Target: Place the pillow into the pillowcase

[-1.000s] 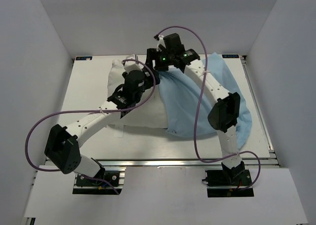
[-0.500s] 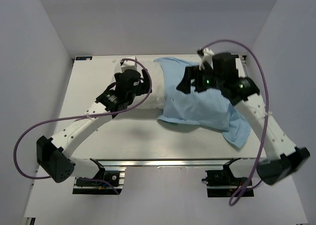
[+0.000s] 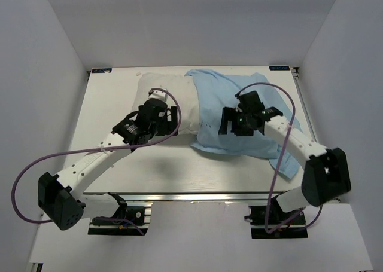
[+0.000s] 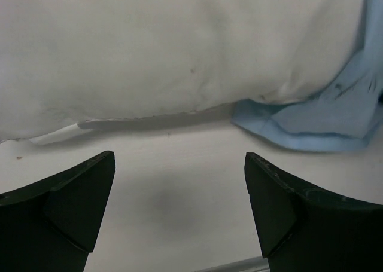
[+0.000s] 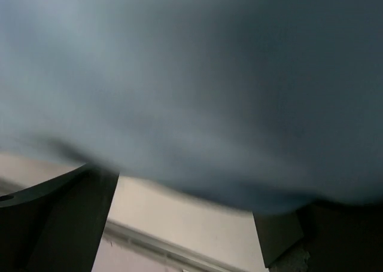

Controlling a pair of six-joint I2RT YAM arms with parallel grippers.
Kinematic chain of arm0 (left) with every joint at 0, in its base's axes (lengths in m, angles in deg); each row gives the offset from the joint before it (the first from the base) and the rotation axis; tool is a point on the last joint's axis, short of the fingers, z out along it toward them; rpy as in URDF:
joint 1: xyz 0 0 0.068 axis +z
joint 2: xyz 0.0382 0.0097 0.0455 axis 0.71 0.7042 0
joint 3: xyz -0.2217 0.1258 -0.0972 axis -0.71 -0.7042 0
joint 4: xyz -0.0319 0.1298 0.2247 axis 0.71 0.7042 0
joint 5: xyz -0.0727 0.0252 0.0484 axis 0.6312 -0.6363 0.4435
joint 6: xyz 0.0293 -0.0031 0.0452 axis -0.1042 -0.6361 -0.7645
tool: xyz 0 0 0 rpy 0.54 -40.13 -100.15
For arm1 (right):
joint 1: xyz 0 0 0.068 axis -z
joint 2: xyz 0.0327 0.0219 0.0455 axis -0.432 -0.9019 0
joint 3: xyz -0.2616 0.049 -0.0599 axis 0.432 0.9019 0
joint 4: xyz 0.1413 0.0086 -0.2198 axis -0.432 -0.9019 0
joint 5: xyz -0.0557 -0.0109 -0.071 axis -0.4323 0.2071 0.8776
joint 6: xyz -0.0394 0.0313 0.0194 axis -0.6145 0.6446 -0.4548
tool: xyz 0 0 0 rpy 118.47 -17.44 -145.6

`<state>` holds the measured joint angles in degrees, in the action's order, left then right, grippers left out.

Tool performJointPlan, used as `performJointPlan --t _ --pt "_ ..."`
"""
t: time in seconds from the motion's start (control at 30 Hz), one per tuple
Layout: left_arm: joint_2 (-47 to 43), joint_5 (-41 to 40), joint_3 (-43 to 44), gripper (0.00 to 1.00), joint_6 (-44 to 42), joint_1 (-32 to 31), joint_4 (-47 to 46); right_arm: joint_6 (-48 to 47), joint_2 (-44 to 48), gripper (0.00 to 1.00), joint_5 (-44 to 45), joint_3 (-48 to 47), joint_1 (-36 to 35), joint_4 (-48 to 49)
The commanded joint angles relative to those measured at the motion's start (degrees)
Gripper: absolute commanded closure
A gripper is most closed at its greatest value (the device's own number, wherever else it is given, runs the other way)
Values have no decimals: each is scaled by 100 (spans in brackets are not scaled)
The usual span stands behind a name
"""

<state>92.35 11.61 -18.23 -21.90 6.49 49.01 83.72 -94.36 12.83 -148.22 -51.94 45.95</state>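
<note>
My left gripper has only bare table between its open fingers, so I will move it toward the pillowcase and onto the white pillow's near edge (image 3: pixel 188 131) to close there.
The white pillow (image 3: pixel 160 95) lies across the back left of the table (image 3: pixel 173 170). Its right part is under the light blue pillowcase (image 3: pixel 257 101), which spreads to the right with a tail hanging toward the near edge. My left gripper (image 3: pixel 175 121) hovers above the pillow's near edge, open and holding nothing. In the left wrist view the pillow (image 4: pixel 179 45) fills the top, a corner of the pillowcase (image 4: pixel 317 128) lies at right, and bare table shows between the fingers (image 4: pixel 72 206). My right gripper (image 3: pixel 225 122) hovers over the pillowcase (image 5: pixel 197 75), open and empty.
White walls enclose the table on the left, back and right. A metal rail (image 3: pixel 209 195) runs along the near edge above both arm bases. Purple cables (image 3: pixel 27 176) loop out from each arm. The right arm's elbow (image 3: pixel 326 176) overhangs the near right corner.
Both grippers opened wide and both arms drew back toward the near side and down. The pillowcase, held up at the back centre before, now lies draped over the pillow's right part.
</note>
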Motion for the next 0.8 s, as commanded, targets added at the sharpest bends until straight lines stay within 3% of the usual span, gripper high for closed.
performJointPlan --t 0.0,0.27,0.43,0.6,0.77 --pt "62 910 -101 2 -874 16 -140 389 -651 11 532 -806 453 659" --pt "896 1010 443 2 -2245 -46 79 12 -2060 11 954 -2829 1061 352" --pt "1319 1 882 2 -2510 -55 247 -551 -2343 11 611 -3550 1185 97" --pt "1477 34 1111 2 -2905 -46 -130 -788 -1614 11 32 -2946 1176 158" --pt "1828 306 655 2 -3205 -37 -922 -911 -649 11 -319 -2112 1185 176"
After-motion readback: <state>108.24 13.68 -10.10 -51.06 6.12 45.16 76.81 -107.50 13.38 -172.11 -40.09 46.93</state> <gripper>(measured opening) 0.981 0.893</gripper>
